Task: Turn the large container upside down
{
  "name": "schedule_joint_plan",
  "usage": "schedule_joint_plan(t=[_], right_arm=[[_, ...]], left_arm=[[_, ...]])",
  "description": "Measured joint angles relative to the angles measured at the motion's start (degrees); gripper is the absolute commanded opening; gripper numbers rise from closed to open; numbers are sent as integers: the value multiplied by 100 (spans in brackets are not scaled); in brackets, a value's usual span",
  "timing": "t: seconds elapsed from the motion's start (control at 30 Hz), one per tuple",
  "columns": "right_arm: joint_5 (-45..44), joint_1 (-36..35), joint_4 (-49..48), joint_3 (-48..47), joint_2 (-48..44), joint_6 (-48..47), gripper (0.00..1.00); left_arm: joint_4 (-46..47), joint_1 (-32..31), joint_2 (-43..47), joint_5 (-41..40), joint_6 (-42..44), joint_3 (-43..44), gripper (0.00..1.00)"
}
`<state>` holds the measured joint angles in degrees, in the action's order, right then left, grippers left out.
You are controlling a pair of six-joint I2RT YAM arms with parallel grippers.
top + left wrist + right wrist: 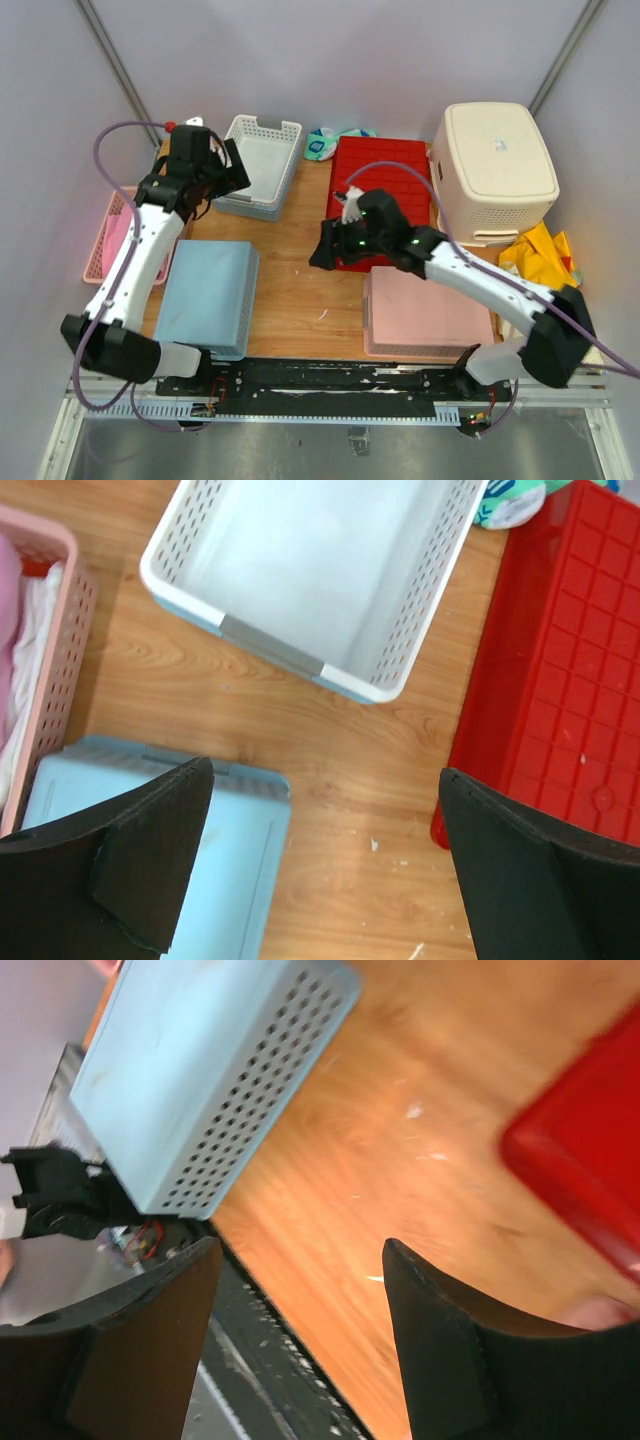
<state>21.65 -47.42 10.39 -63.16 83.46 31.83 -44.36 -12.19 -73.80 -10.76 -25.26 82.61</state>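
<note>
I will bring my left gripper across and down, because the white basket rim nearest the red container is below it and to its right in the top view.
The large cream container (495,165) stands at the back right with a flat closed face and a small label up. My left gripper (232,170) is open and empty, above the left rim of a white perforated basket (262,160); in the left wrist view its jaws (322,780) hang wide apart over bare wood. My right gripper (322,252) is open and empty at the front left corner of a red container (385,195); in the right wrist view it (302,1250) hovers over bare wood between the light blue container and the red one. Neither gripper is near the cream container.
The red container lies grid side up in the middle. A light blue container (207,295) and a pink one (425,310) lie bottom up near the front. A pink basket (105,235) sits far left, yellow cloth (540,255) far right, and a teal-white packet (322,145) at the back.
</note>
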Motion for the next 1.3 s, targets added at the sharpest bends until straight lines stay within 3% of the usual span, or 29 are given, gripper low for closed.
schedule_joint_plan(t=[0.1, 0.37, 0.67, 0.8, 0.9, 1.0, 1.3], right_arm=[[-684, 549, 553, 332, -1298, -350, 70], [-1475, 1759, 1526, 866, -2658, -654, 70], [-1709, 1873, 2168, 881, -2752, -793, 70], [-1727, 1910, 2234, 881, -2745, -815, 70], [-1727, 1917, 2256, 881, -2697, -824, 70], [-1727, 1947, 2260, 881, -2632, -833, 70], [-1714, 1958, 2262, 881, -2579, -828, 69]], left_arm=[[157, -136, -752, -70, 238, 374, 99], [697, -804, -2999, -225, 892, 1926, 97], [802, -841, -5018, -308, 1340, 3106, 49], [765, -841, -5259, -393, 1438, 3189, 30], [752, -841, -5292, -409, 1462, 3270, 21], [752, -844, -5292, -393, 1473, 3346, 1], [378, -820, -5007, -369, 1587, 3646, 0]])
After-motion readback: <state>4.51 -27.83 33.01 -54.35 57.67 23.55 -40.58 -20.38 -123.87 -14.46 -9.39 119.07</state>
